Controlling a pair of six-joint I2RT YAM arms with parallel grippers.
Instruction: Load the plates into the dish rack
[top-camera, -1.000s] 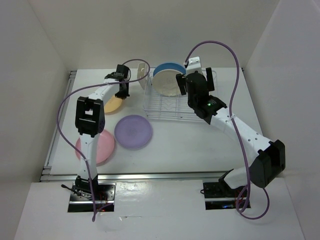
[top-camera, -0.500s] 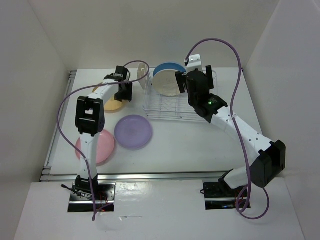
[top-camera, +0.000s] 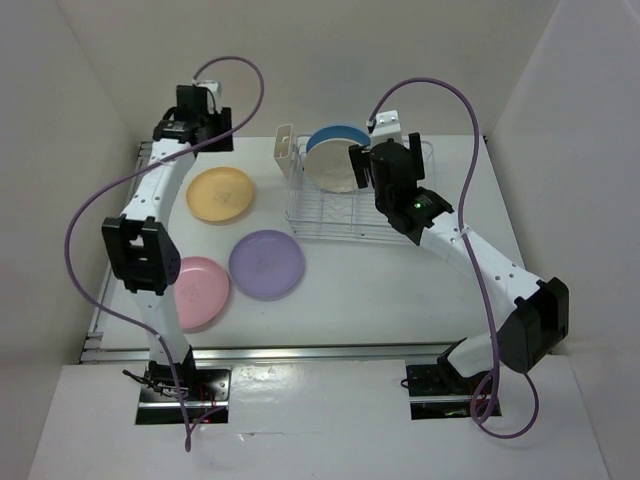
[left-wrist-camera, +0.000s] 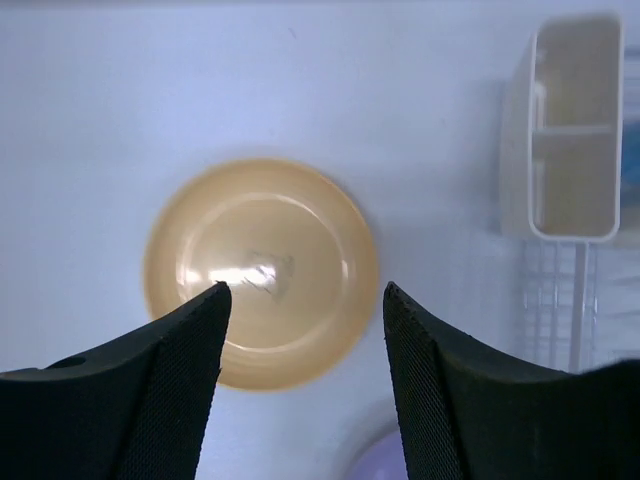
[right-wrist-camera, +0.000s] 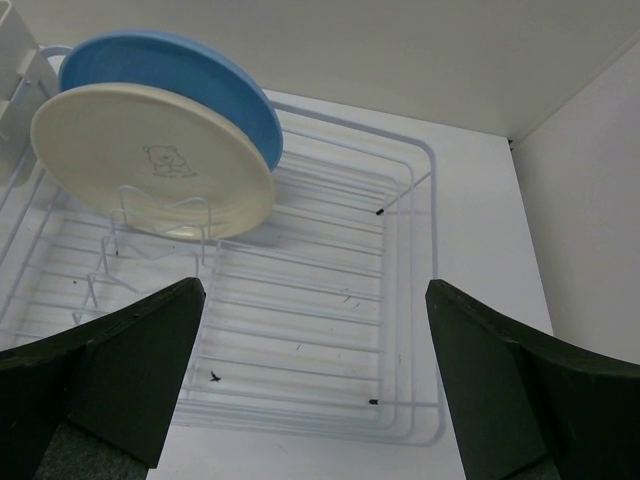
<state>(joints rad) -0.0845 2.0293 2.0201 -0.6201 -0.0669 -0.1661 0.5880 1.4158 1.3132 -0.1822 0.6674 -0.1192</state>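
I will lower my left gripper next, to the left in the top view, onto the yellow-orange plate's rim away from the rack, since bare table lies beside that rim.
The blue plate (top-camera: 338, 134) and the cream plate (top-camera: 333, 168) stand on edge at the left end of the dish rack (top-camera: 356, 220). Flat on the table lie the yellow-orange plate (top-camera: 221, 193), the purple plate (top-camera: 266, 264) and the pink plate (top-camera: 200, 291). My left gripper (left-wrist-camera: 303, 290) hangs open and empty high over the yellow-orange plate (left-wrist-camera: 262, 270). My right gripper (right-wrist-camera: 315, 285) is open and empty above the bare right part of the rack (right-wrist-camera: 330, 330), beside the cream plate (right-wrist-camera: 150, 160) and the blue plate (right-wrist-camera: 190, 70).
A cream cutlery cup (top-camera: 284, 148) hangs on the rack's left end, also in the left wrist view (left-wrist-camera: 565, 150). White walls close in the table at the back and both sides. The purple plate's rim (left-wrist-camera: 375, 465) shows between my left fingers.
My left gripper opened, let go of the yellow-orange plate's edge and swung up and back to the far left. The plate now lies flat. The right arm barely moved.
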